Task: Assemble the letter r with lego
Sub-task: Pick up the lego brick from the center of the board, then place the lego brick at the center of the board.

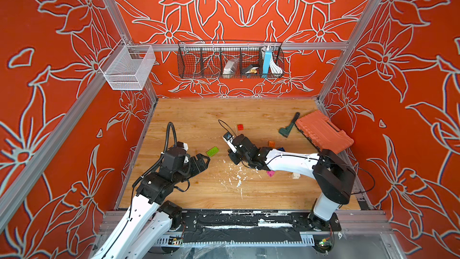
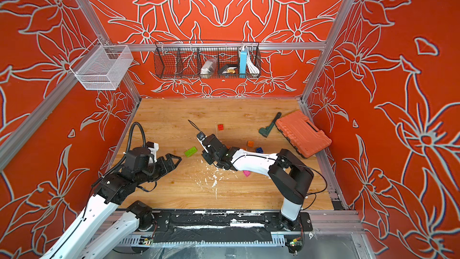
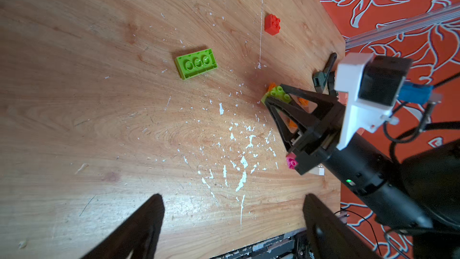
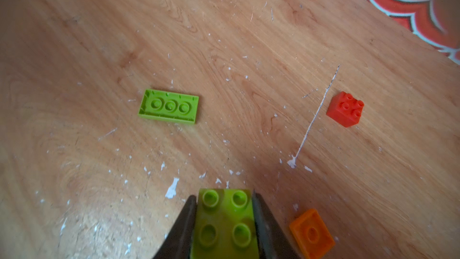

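My right gripper will lower the lime green studded brick point(image 1: 212, 151) onto the bare tabletop by the white flecks and let go of it, because this clear spot is just below my gripper.
My right gripper point(image 4: 224, 216) is shut on a lime green studded brick point(image 4: 225, 222), held just above the table near its middle; the left wrist view shows the same brick point(image 3: 280, 93) at the right gripper's point(image 3: 275, 97) tips. A flat lime brick point(image 1: 212, 151) lies studs-down a little to the left of it. A red brick point(image 1: 240, 127) sits farther back. An orange brick point(image 4: 311, 232) lies right beside the held brick. Blue point(image 2: 259, 149), pink point(image 1: 270, 173) and white point(image 1: 296, 176) bricks lie by the right arm. My left gripper point(image 3: 232, 203) stands open and empty, left of the flat lime brick.
An orange-red ribbed case point(image 1: 323, 132) and a dark green tool point(image 1: 288, 125) lie at the back right. White paint flecks point(image 1: 236, 175) dot the wooden table point(image 1: 199, 195). A black wire basket point(image 1: 230, 59) and a white one point(image 1: 128, 67) hang on the frame.
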Action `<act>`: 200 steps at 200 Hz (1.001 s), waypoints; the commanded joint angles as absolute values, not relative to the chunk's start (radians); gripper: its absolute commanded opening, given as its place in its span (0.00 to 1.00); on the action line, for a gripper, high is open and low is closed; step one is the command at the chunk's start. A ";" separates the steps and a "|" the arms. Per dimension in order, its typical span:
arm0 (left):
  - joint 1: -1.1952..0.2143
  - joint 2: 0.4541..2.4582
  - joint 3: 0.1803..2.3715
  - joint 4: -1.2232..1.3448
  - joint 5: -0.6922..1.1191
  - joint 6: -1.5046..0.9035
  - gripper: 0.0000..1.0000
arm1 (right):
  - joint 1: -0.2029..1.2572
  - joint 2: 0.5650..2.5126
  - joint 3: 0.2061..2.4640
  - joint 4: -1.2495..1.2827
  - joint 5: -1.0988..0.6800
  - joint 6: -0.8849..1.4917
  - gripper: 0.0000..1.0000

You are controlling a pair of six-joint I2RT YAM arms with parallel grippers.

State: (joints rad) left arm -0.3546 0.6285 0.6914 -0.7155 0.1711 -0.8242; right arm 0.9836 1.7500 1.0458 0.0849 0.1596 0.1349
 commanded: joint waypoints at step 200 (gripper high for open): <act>-0.349 0.616 0.736 -0.804 0.134 -0.777 0.92 | 0.976 1.795 0.925 0.238 0.071 0.322 0.68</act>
State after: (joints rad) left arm -0.3542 0.6235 0.6998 -0.7677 0.1722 -0.8143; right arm 0.9840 1.8816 0.9112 0.3325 0.0696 0.2974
